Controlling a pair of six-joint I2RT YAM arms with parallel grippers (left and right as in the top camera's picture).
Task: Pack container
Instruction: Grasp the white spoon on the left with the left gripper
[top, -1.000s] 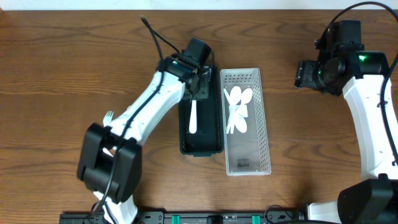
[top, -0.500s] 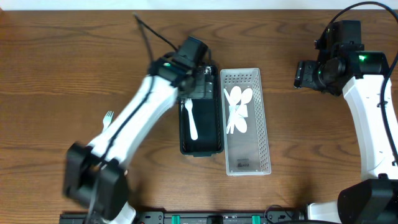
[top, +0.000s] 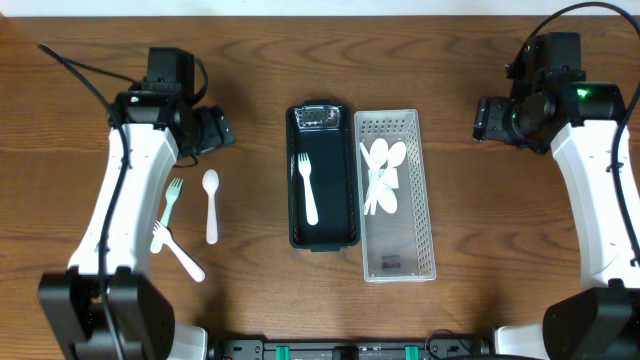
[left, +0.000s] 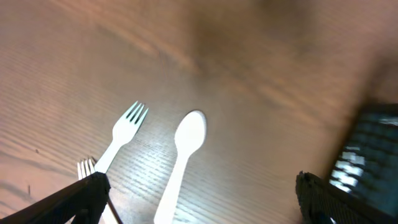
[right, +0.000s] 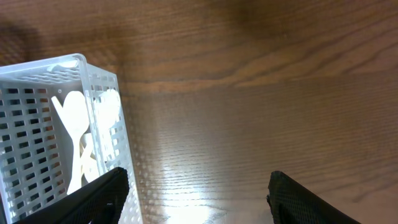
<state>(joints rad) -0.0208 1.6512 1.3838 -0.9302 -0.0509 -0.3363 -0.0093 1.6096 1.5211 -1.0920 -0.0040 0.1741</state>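
The robot's left gripper will next go down to the far, bowl end of the white spoon (top: 210, 182) (left: 190, 132).
The black container (top: 335, 205) stands mid-table with a white fork (top: 307, 190) lying in it and a clear packet (top: 318, 115) at its far end. To its left, a white spoon (top: 211, 205) and two forks (top: 168, 205) (top: 178, 252) lie on the wood. My left gripper (top: 217, 130) hangs open just beyond them, holding nothing. In the left wrist view the spoon (left: 183, 152) and a fork (left: 122, 132) lie between my open fingers (left: 81, 196). My right gripper (top: 485, 118) is open and empty, right of the white basket.
A white perforated basket (top: 400, 245) with several white spoons (top: 382, 175) sits against the container's right side. The right wrist view shows its corner (right: 37, 124) at the left. Bare wood lies between the basket and the right arm.
My left gripper opened, leaving the fork in the black container. The arm then swung left to above the loose cutlery. The right arm stayed put.
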